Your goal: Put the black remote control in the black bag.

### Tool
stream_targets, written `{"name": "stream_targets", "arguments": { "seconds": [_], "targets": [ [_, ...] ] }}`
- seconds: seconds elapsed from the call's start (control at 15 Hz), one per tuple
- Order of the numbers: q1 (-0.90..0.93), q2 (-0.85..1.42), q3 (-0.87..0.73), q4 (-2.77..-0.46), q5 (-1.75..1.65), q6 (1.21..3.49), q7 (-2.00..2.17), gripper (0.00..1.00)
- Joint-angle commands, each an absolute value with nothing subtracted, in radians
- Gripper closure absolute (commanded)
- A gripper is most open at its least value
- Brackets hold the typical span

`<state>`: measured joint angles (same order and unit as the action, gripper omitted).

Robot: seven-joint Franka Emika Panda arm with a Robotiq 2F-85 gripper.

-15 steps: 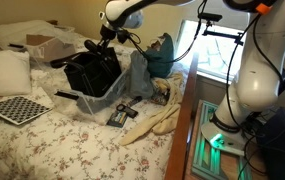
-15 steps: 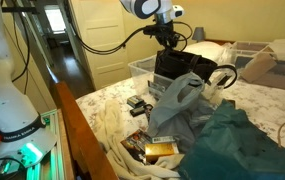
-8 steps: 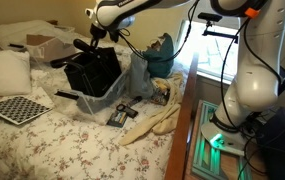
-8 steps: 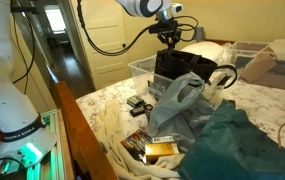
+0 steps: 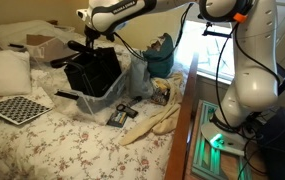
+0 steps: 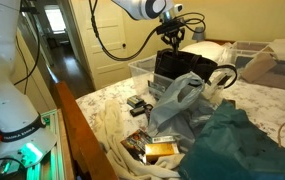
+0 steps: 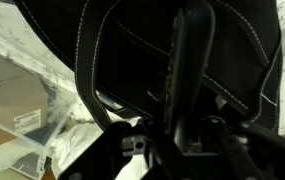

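My gripper holds the black remote control. It needs to turn next, then lower the remote control a little toward the black bag's opening (image 5: 92, 56) (image 7: 142, 58).
The black bag (image 5: 94, 74) stands upright in a clear bin on the flowered bed, mouth up; it also shows in the other exterior view (image 6: 185, 66). My gripper (image 5: 88, 44) hangs just above the bag's mouth, near its far rim, and is shut on the black remote control (image 7: 188, 70). In the wrist view the slim dark bar runs straight out from between the fingers of the gripper (image 7: 182, 132), with the bag's dark, white-stitched inside (image 7: 132, 50) behind it. In an exterior view the gripper (image 6: 172, 36) sits over the bag's top, and the remote is hard to tell from it.
A wider dark gadget (image 5: 122, 113) lies on the bed in front of the bag. A crumpled grey plastic bag (image 5: 138, 76) and a teal bundle (image 5: 160, 56) sit beside it. A checkerboard (image 5: 17, 108) and a pillow (image 5: 2, 70) lie further along. Another clear bin (image 6: 142, 68) stands behind the bag.
The arm has swung across above the bag's mouth with the remote still held, ending over the bag's far rim. The bag and the other things have not moved.
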<state>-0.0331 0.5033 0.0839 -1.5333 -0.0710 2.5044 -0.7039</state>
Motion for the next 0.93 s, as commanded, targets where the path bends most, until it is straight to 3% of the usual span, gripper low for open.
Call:
{"name": "stream_targets", "arguments": {
  "seconds": [0.0, 0.07, 0.87],
  "targets": [
    [-0.04, 0.506, 0.094, -1.528, -0.08, 2.502, -0.701, 0.71],
    [-0.044, 0.496, 0.098, -1.549, -0.091, 2.531, -0.738, 0.93],
    [-0.023, 0.597, 0.076, -1.47, -0.278, 2.621, -1.077, 0.93]
  ]
}}
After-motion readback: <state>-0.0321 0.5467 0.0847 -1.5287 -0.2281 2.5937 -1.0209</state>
